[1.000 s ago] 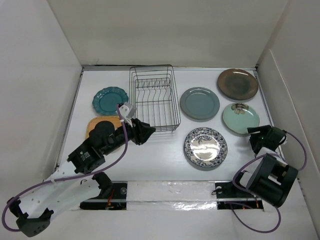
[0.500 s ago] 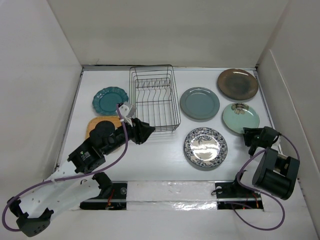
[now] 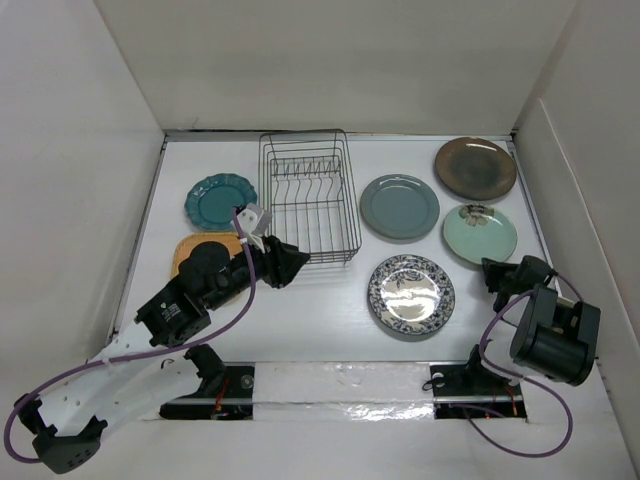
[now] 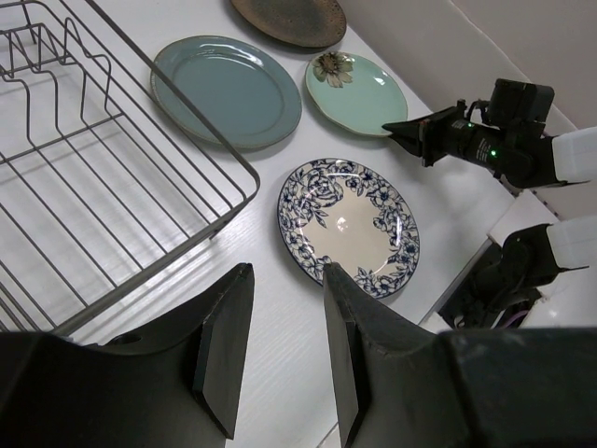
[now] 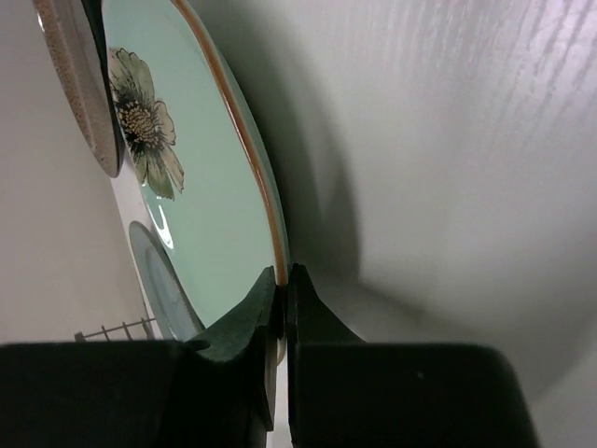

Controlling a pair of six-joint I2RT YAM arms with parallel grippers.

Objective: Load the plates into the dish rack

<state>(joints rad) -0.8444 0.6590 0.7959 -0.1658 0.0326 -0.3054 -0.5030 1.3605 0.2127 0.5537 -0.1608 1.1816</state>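
Note:
The robot's right gripper will next rise, move left in the top view and lower the pale mint green plate into the rack's side by the grey-blue plate, because the slots on that side are empty.
My right gripper (image 3: 492,272) is shut on the near rim of the pale mint green plate (image 3: 480,233), its fingers pinching the edge (image 5: 284,280). The plate (image 5: 196,187) lies low on the table. Around it lie the brown plate (image 3: 475,168), the grey-blue plate (image 3: 399,206) and the blue-and-white plate (image 3: 411,293). The black wire dish rack (image 3: 308,195) holds nothing. Left of it is the teal plate (image 3: 220,200). The orange plate (image 3: 186,250) is half hidden under my left arm. My left gripper (image 3: 290,262) hangs open at the rack's near corner, nothing between its fingers (image 4: 229,345).
White walls enclose the table on the left, back and right; the right wall (image 3: 580,200) stands close to the mint and brown plates. The arm bases and a purple cable (image 3: 500,330) sit along the near edge.
My right gripper has moved in to the mint plate's near edge and closed on its rim; the plate has shifted slightly left. The left arm has not moved.

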